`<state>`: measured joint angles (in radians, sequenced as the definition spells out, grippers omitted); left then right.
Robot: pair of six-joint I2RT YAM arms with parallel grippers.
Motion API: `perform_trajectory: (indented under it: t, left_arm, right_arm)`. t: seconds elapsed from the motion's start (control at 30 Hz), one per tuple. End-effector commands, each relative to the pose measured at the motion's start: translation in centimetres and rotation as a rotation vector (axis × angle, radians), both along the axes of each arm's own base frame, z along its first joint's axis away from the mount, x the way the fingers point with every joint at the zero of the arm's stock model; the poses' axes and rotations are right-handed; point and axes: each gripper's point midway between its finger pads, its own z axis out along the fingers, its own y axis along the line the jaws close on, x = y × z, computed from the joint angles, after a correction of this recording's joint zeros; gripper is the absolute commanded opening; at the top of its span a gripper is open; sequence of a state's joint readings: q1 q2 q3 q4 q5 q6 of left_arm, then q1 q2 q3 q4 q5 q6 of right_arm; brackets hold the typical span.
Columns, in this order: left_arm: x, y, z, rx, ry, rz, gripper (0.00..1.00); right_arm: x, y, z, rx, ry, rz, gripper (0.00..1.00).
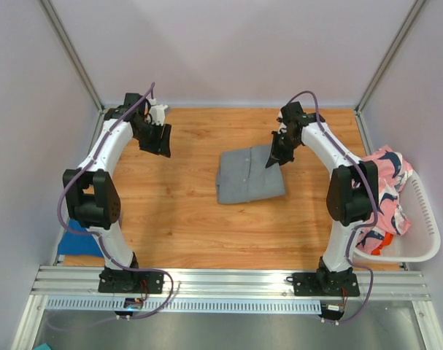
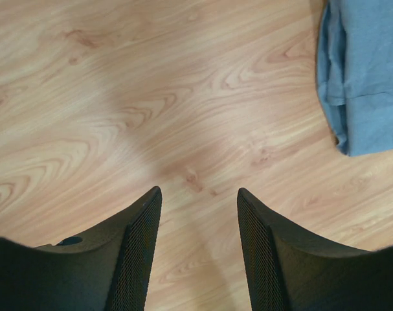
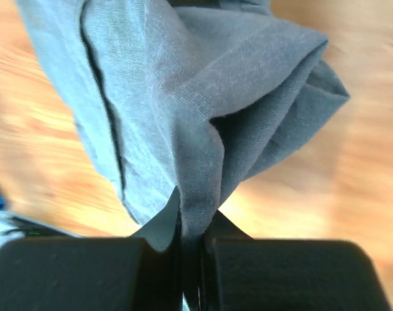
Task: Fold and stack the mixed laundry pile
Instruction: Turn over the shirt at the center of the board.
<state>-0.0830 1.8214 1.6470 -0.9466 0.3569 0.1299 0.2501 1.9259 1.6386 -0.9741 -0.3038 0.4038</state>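
My right gripper lifts the grey garment (image 1: 247, 179) next, then swings it across and down onto the bare wood toward my left gripper, where space lies open.
A grey garment (image 1: 247, 179) lies roughly folded in the middle of the wooden table. My right gripper (image 1: 274, 159) is at its far right corner, shut on a pinched fold of the grey garment (image 3: 202, 84); in the right wrist view, the cloth bunches up from between the jaws of that gripper (image 3: 197, 214). My left gripper (image 1: 155, 142) hangs open over bare wood at the far left. In the left wrist view, nothing lies between the fingers of this gripper (image 2: 199, 191), and the grey garment (image 2: 368, 71) shows at the upper right.
A white slotted basket (image 1: 422, 233) stands at the right edge, holding a pink patterned garment (image 1: 387, 186) and a bit of orange cloth (image 1: 376, 244). A bright blue cloth (image 1: 82, 244) lies behind the left arm at the near left. Walls enclose the table.
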Motion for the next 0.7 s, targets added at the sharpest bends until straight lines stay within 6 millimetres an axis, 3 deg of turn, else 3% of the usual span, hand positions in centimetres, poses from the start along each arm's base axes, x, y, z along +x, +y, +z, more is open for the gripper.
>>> perform_trajectory:
  t: [0.0,0.17,0.2,0.27,0.3,0.33,0.53,0.63,0.67]
  left_arm:
    - [-0.9,-0.3,1.8,0.001,0.000,-0.032,0.59]
    - [-1.2,-0.5,3.0,-0.013,0.003,-0.035,0.59]
    - [-1.2,-0.4,3.3,-0.007,-0.005,-0.037,0.59]
    - [-1.3,-0.1,3.5,0.010,-0.008,-0.035,0.59]
    - [-1.2,0.1,3.7,0.020,-0.015,-0.035,0.59]
    - [-1.2,0.3,3.9,0.032,-0.019,-0.032,0.59]
    - [-1.6,0.6,4.7,0.049,-0.049,-0.035,0.59]
    - [-1.6,0.9,4.9,0.064,-0.066,-0.034,0.59]
    - [-1.6,1.0,4.9,0.070,-0.069,-0.035,0.59]
  right_arm:
    - [-4.3,-4.8,2.4,-0.247,0.064,0.104,0.00]
    - [-5.4,-10.6,6.0,-0.558,0.061,0.032,0.00]
    - [-5.4,-12.7,7.5,-0.682,0.047,0.003,0.00]
    - [-5.3,-14.6,9.0,-0.816,0.037,-0.035,0.00]
    - [-5.4,-16.1,10.6,-0.925,0.027,-0.048,0.01]
    - [-5.3,-16.5,10.5,-0.980,0.043,-0.044,0.00]
    - [-4.6,-15.8,12.8,-1.200,-0.083,-0.006,0.00]
    - [-4.1,-13.2,13.1,-1.232,-0.168,0.003,0.00]
    - [-3.9,-10.8,11.9,-1.245,-0.177,0.071,0.00]
